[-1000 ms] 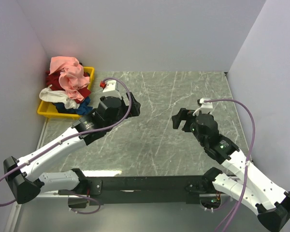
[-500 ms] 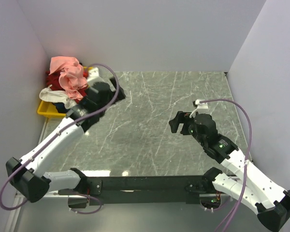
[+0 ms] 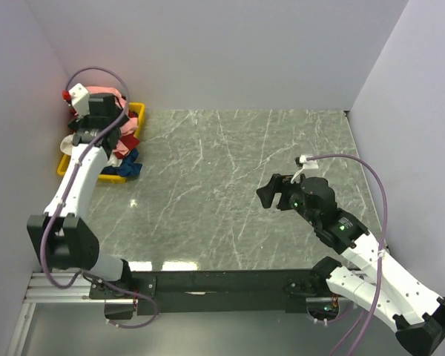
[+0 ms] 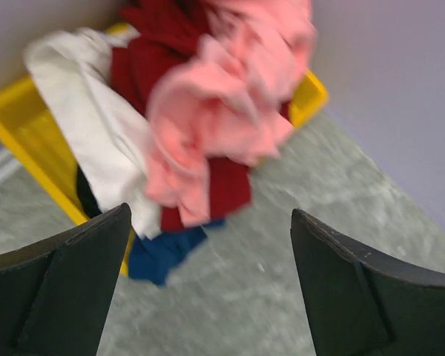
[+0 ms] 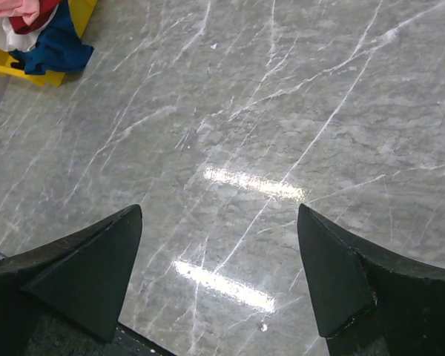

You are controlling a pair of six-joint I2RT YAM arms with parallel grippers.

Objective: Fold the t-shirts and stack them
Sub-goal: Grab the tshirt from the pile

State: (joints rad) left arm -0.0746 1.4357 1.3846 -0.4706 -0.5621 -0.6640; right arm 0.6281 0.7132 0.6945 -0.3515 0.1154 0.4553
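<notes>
The salmon-pink shirt lies on top of the heap, so my left gripper will next move outward and down onto the bunched near half of that shirt.
The t-shirts lie crumpled in a heap in a yellow tray [image 3: 138, 111] at the far left. In the left wrist view the salmon-pink shirt [image 4: 230, 96] is on top, over a dark red one [image 4: 152, 59], a white one [image 4: 96, 126] and a blue one [image 4: 163, 252] that hangs over the tray edge. My left gripper [image 3: 104, 137] is open and empty just above the heap [image 4: 211, 282]. My right gripper [image 3: 268, 194] is open and empty above the bare table [image 5: 219, 274], far from the shirts. The blue shirt [image 5: 55, 48] shows at the top left of the right wrist view.
The grey marble tabletop [image 3: 230, 170] is walled at the back and on both sides. The tray stands in the back left corner against the left wall. The black rail with both arm bases [image 3: 222, 282] runs along the near edge.
My left arm has swung from the middle left of the table to the far left, over the tray of shirts. My right gripper has drifted slightly towards the near side.
</notes>
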